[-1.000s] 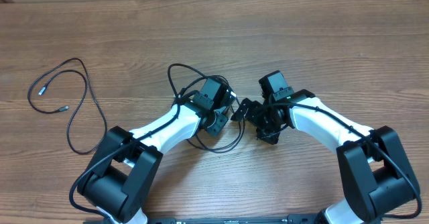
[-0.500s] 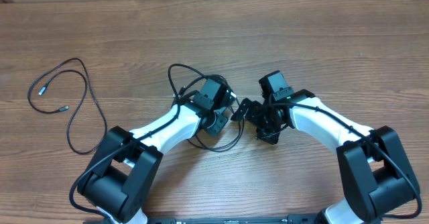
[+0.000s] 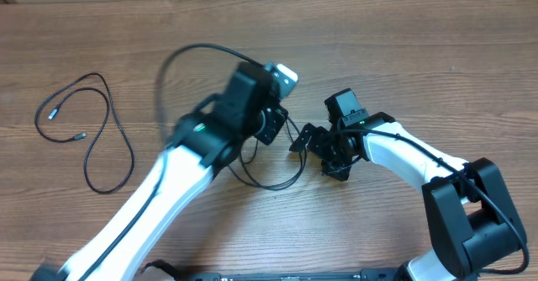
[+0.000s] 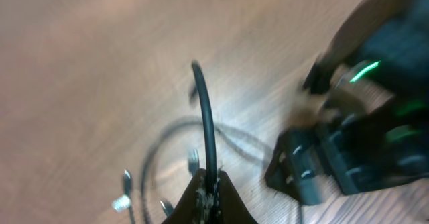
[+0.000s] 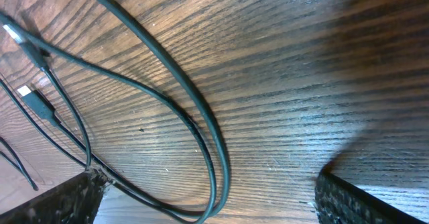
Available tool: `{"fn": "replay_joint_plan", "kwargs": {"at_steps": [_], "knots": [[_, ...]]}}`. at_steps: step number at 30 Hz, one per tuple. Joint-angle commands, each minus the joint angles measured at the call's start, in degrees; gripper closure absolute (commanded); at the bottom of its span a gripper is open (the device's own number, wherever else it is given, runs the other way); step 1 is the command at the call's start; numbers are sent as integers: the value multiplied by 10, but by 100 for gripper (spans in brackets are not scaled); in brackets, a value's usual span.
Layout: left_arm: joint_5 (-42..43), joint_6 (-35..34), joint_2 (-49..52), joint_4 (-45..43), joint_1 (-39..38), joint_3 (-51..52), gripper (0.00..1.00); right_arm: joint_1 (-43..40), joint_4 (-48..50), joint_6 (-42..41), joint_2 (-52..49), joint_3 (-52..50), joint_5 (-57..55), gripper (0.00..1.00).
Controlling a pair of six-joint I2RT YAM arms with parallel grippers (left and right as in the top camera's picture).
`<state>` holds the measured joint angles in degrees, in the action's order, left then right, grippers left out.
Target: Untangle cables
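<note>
The left gripper should next pull up and to the left in the overhead view, toward the separate black cable (image 3: 108,117), before it lets go, because the cable's loops lie bunched below.
My left gripper (image 3: 271,128) is raised above the table and shut on a black cable (image 4: 205,117), which stands straight up out of the pinched fingertips (image 4: 209,185). The arm's own wire arcs in a blurred loop (image 3: 197,50) over the left arm. More loops of the cables (image 3: 284,178) lie on the wood under it, with silver plug ends (image 4: 121,200) showing. My right gripper (image 3: 324,151) sits low on the table, open, with two cable strands (image 5: 216,143) curving between its fingers (image 5: 66,198). Two plug ends (image 5: 28,93) lie at that view's left edge.
A separate black cable (image 3: 91,129) with two silver-tipped ends lies in loose loops at the table's far left. Both arms meet near the table's middle, their grippers close together. Bare wood stretches across the back and right.
My left gripper has shut on a cable and the left arm has swung up and away from the table. The right arm has not moved.
</note>
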<state>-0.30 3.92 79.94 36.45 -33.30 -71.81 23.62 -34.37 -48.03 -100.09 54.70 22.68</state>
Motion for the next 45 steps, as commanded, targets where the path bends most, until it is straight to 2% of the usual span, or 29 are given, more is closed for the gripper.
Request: {"fn": "replay_joint_plan", "kwargs": {"at_steps": [1, 6, 13, 19, 22, 26, 27, 30, 34, 40, 42, 44, 45], "knots": [[-7, -30, -96, 2, 0, -31, 96, 0, -5, 0, -19, -23, -31, 0], [-92, -84, -233, 2, 0, -37, 96, 0, -5, 0, -19, -23, -31, 0], [-95, -145, -388, 12, -1, -37, 96, 0, -1, 0, -19, -23, -31, 0], [-98, -144, -398, 38, -1, -37, 96, 0, 153, 0, -19, -23, -41, 0], [-111, -145, -398, 37, 0, -37, 96, 0, 149, 3, -19, -23, -42, 0], [-117, -145, -398, 31, -1, -37, 96, 0, 144, 2, -19, -23, -111, 0], [-118, -145, -398, 30, -1, -37, 96, 0, 148, 3, -19, -23, -117, 4], [-124, -144, -400, 21, 0, -38, 96, 2, 177, 28, -19, -23, -136, 5], [-133, -145, -400, 6, -1, -50, 96, 16, 226, 127, -19, -23, -140, 19], [-132, -147, -400, 9, -1, -68, 96, 28, 253, 141, -19, -23, -178, 41], [-132, -147, -400, 8, -1, -69, 96, 30, 256, 153, -19, -23, -180, 54], [-132, -147, -400, 6, -1, -75, 96, 31, 260, 156, -19, -23, -185, 73], [-132, -147, -400, 6, -1, -79, 96, 31, 261, 155, -19, -23, -188, 76]]}}
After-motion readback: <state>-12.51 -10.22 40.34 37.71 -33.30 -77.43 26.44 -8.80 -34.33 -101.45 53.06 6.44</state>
